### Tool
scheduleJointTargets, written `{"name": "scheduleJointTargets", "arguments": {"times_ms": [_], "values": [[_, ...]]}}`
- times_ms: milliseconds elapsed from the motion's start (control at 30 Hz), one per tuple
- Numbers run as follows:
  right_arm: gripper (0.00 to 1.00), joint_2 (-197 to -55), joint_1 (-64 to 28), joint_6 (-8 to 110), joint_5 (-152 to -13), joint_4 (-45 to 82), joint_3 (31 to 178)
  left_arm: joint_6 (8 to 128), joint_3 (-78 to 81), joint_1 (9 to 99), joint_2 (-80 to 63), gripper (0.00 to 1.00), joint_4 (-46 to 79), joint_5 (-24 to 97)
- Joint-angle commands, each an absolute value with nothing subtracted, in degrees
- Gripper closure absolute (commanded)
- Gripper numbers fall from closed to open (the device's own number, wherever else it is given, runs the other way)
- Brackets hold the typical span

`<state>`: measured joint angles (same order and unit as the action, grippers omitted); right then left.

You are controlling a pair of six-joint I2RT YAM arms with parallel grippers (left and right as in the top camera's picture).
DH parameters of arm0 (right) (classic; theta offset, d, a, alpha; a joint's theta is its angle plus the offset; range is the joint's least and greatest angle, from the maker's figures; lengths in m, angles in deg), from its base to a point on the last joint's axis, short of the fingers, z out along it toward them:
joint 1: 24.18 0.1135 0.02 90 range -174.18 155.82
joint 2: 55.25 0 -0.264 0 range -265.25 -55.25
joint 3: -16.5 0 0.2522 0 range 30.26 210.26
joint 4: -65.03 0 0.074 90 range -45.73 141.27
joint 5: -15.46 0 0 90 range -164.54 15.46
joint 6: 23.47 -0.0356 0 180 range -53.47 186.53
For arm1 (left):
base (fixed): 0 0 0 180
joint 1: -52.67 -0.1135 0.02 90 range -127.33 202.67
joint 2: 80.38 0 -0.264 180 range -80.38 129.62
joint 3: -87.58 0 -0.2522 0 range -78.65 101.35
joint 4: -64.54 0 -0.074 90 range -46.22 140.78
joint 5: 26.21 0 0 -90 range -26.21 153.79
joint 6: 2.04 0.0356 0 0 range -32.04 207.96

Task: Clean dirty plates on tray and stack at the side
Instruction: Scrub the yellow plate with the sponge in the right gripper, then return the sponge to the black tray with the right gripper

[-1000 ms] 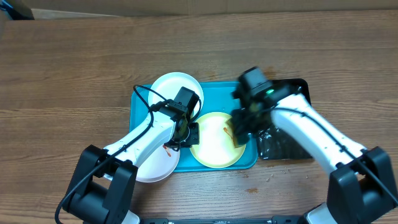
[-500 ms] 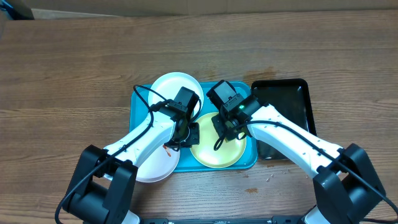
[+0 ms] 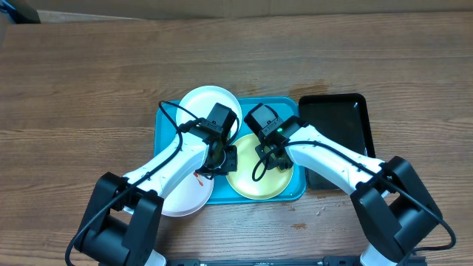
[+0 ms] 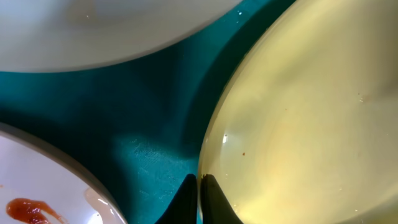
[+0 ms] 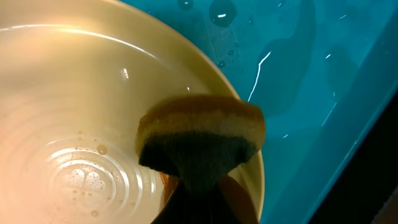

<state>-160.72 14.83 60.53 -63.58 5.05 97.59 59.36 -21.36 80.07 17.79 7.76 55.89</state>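
Observation:
I should next raise my right gripper across and then bring it down to release the sponge [image 5: 199, 140] in the black tray [image 5: 370, 171], which lies to the gripper's right in the overhead view.
The lime-green-rimmed plate [image 3: 255, 181] lies in the right half of the turquoise tray [image 3: 295, 193]. My left gripper [image 3: 222, 157] is shut on this plate's left rim; in the left wrist view the jaws [image 4: 200, 182] pinch the rim of the plate [image 4: 311, 124]. My right gripper [image 3: 270, 159] is shut on a yellow and dark green sponge [image 5: 199, 140], pressed onto the plate's wet inside [image 5: 81, 106] near its rim, over an orange-red smear [image 5: 166, 182]. One white plate [image 3: 203, 103] lies at the tray's back left. Another white plate [image 3: 185, 198] with a red smear [image 4: 25, 208] lies front left.
A smaller black tray [image 3: 336, 133] stands right of the turquoise tray, touching it. Water drops lie on the tray floor [image 5: 298, 74]. Bare wooden table [image 3: 89, 81] surrounds the trays. The left arm's cable loops over the back white plate.
My right gripper has moved left from the black tray's edge onto the green-rimmed plate with the sponge, now covering the red smear. The left arm has not moved.

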Motion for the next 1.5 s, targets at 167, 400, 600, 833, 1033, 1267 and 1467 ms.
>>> {"name": "scheduleJointTargets", "arguments": {"times_ms": [167,400,600,833,1033,1267,1467], "values": [[0.96,-160.87,14.68,58.47,-70.75,11.19,91.58,59.64,-21.99,80.46,18.47,0.96,7.36,55.21],[0.96,-160.85,14.68,54.56,-72.60,14.54,88.83,59.67,-21.99,80.46,18.47,0.96,7.34,55.21],[0.96,-160.80,14.65,54.82,-77.00,12.62,89.79,59.64,-21.99,80.46,18.47,0.96,7.34,55.21],[0.96,-160.80,14.65,56.92,-91.97,13.25,92.32,59.64,-21.99,80.46,18.47,0.96,7.56,55.21],[0.96,-159.78,11.97,57.25,-94.29,9.34,98.40,59.67,-21.99,80.46,18.47,0.96,7.56,55.21],[0.96,-155.58,0.86,62.10,-105.70,-1.70,110.38,59.67,-21.99,80.46,18.47,0.96,7.56,55.21],[0.96,-151.78,-10.92,60.79,-95.77,-12.17,112.45,59.64,-21.88,80.46,18.44,0.96,7.49,55.19]]}}
